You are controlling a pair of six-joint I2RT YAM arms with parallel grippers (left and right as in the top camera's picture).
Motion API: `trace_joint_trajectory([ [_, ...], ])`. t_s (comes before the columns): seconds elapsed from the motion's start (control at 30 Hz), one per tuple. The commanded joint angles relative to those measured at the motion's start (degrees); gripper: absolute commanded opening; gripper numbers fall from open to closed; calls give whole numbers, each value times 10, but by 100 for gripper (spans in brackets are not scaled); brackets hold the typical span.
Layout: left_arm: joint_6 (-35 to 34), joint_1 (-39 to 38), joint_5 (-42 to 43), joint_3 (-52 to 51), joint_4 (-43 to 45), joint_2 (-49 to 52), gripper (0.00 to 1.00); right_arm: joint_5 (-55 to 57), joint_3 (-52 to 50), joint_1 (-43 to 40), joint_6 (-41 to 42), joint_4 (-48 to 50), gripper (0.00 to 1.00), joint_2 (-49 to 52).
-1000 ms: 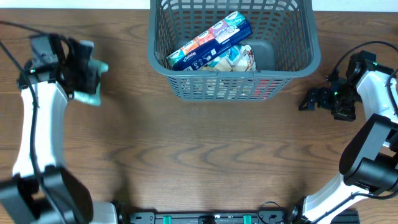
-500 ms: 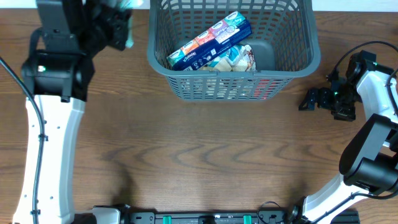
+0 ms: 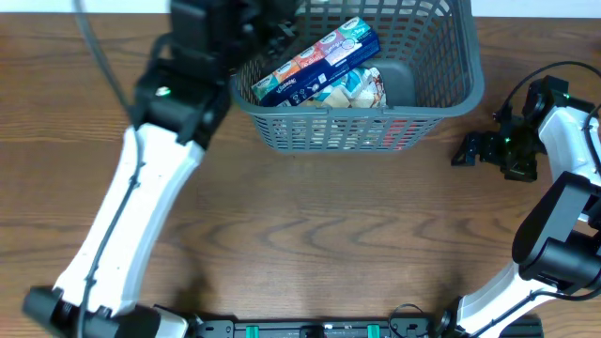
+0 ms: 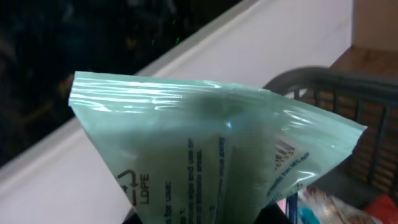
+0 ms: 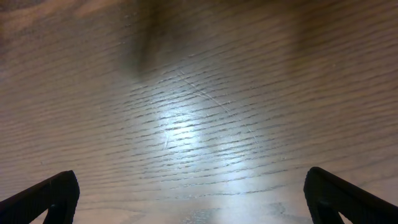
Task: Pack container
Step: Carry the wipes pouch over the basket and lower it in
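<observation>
The green packet still hangs by the basket's rim. My left gripper moves to the right in the overhead view and tips down over the pale crinkled packet next.
The dark grey lattice basket [image 3: 329, 127] stands at the back centre of the table. It holds a blue carton [image 3: 315, 61] and a pale crinkled packet [image 3: 359, 89]. My left gripper [image 3: 268, 21] hangs over the basket's left rim, shut on a pale green plastic packet [image 4: 205, 143] that fills the left wrist view. The basket rim [image 4: 317, 78] shows behind the packet there. The green packet is out of frame beyond the top edge in the overhead view. My right gripper [image 3: 467, 150] is open and empty, low over the table to the right of the basket.
The left arm's white links [image 3: 141, 207] run diagonally across the left half of the table. The right wrist view shows only bare wood [image 5: 199, 112] between its spread fingers. A white wall edge [image 4: 261, 43] lies behind the basket.
My left arm has swung from the table's far left to the right and over the basket's left rim, carrying the green packet. The right arm has not moved.
</observation>
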Motion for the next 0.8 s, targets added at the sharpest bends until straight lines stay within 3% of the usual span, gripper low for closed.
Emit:
trace_joint_trajectory([
  [0.0, 26, -10, 3, 12, 49, 27, 6, -2, 20, -2, -4, -1, 99, -5],
  [0.17, 26, -20, 3, 21, 118, 84, 6, -2, 30, -2, -4, -3, 99, -7],
  [0.4, 26, -19, 3, 66, 94, 153, 6, -2, 31, -2, -6, -7, 99, -7],
  [0.53, 32, -16, 3, 66, 28, 164, 6, -2, 31, -2, -6, -7, 99, -7],
  [0.77, 141, -16, 3, 65, -142, 169, 6, -2, 31, -2, -6, -7, 99, -7],
])
